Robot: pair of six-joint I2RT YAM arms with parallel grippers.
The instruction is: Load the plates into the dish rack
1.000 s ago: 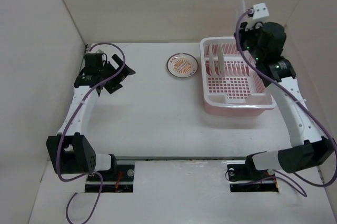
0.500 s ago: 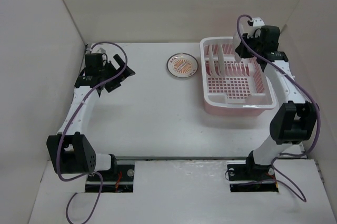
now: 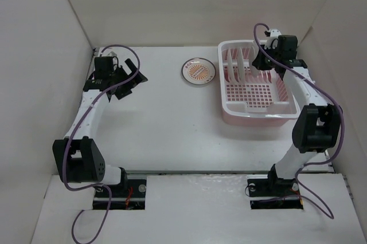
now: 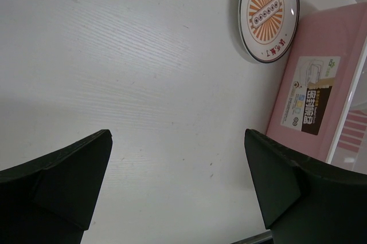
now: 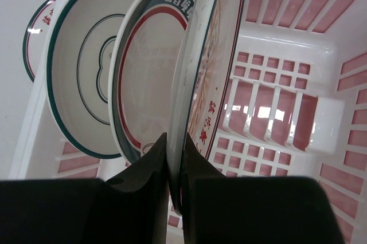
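My right gripper lowers the orange sunburst plate into the rack next, slightly toward the dark-rimmed plate.
The pink dish rack (image 3: 261,110) stands at the back right. My right gripper (image 3: 260,64) hangs over its rear half, shut on the rim of an orange sunburst plate (image 5: 213,55) held upright on edge. In the right wrist view the gripper (image 5: 176,138) pinches that rim, and beside it two plates stand between the dividers: a green-rimmed one (image 5: 80,78) and a dark-rimmed one (image 5: 148,72). Another sunburst plate (image 3: 198,71) lies flat on the table left of the rack (image 4: 312,103). My left gripper (image 3: 129,78) is open and empty at the far left, with that plate (image 4: 268,14) ahead of it.
White walls enclose the table on the left, back and right. The rack's right half (image 5: 287,118) shows bare grid floor. Both arm bases sit at the near edge, with purple cables looping along the arms.
My right arm has come down and to the left, bringing the held plate from above the rack's back corner down among the dividers. The left arm has barely shifted.
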